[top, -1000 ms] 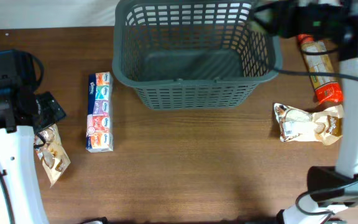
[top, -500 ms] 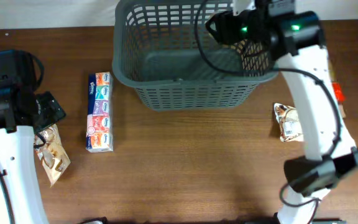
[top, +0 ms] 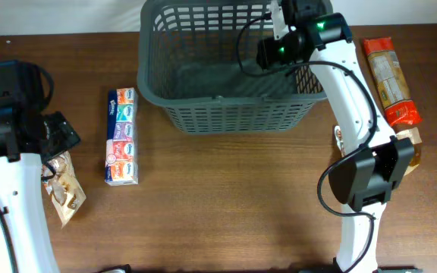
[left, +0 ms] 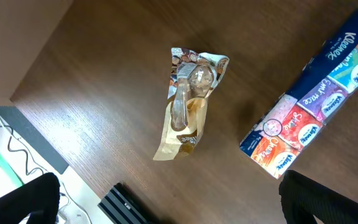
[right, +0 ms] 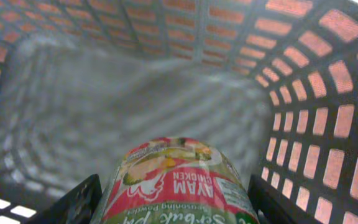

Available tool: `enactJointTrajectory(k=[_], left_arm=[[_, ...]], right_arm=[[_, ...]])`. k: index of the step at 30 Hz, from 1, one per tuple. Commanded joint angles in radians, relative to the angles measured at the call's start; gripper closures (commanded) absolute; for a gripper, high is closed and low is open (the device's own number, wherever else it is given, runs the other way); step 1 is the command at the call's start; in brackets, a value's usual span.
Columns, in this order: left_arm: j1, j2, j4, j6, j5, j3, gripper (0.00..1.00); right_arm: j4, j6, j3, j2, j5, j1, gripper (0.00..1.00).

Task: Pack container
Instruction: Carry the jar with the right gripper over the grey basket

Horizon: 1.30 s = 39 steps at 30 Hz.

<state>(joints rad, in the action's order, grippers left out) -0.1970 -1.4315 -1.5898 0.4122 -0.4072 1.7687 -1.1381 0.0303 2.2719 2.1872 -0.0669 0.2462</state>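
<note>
The near corner of the basket's bottom is bare and lies below the robot's right gripper, so the gripper needs to lower the tub (right: 176, 180), ease it back and release it there.
The dark grey lattice basket (top: 234, 115) stands at the back middle of the table. My right gripper (top: 268, 51) is over the basket's right half and is shut on a round seasoning powder tub. In the right wrist view the tub (right: 176, 180), with a red "Ayam Chicken" label, sits between my fingers (right: 173, 202) above the basket's bare floor (right: 104, 106). My left gripper (top: 55, 136) is open and empty at the far left, above a clear-and-brown snack packet (left: 188, 102).
A long multipack of tissues (top: 121, 136) lies left of the basket and also shows in the left wrist view (left: 316, 99). A long orange packet (top: 389, 72) and a brown snack packet (top: 410, 148) lie to the right. The left snack packet (top: 65, 188) lies near the table's left edge.
My right arm swung left from the far right side to over the basket, carrying the tub inside its rim. The left arm has not moved.
</note>
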Motion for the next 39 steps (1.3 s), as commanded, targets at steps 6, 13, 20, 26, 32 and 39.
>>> enactJointTrajectory(k=[6,13,20,26,32,39], left_arm=[[-0.005,-0.003,-0.001,0.002,0.004,-0.001,0.01],[-0.005,-0.003,-0.001,0.002,0.004,-0.001,0.0],[-0.005,-0.003,-0.001,0.002,0.004,-0.001,0.0],[-0.005,-0.003,-0.001,0.002,0.004,-0.001,0.0],[-0.005,-0.003,-0.001,0.002,0.004,-0.001,0.0],[-0.005,-0.003,-0.001,0.002,0.004,-0.001,0.0]], right_arm=[[-0.082,0.057,0.019,0.045,0.019,-0.027,0.95],[-0.116,0.057,0.019,0.095,0.007,-0.037,0.95],[-0.131,0.057,0.017,0.145,-0.011,-0.036,0.95],[-0.167,0.056,0.016,0.191,-0.011,-0.036,0.96],[-0.175,0.056,0.016,0.196,-0.011,-0.036,0.76],[-0.188,0.056,0.016,0.196,-0.011,-0.036,0.45]])
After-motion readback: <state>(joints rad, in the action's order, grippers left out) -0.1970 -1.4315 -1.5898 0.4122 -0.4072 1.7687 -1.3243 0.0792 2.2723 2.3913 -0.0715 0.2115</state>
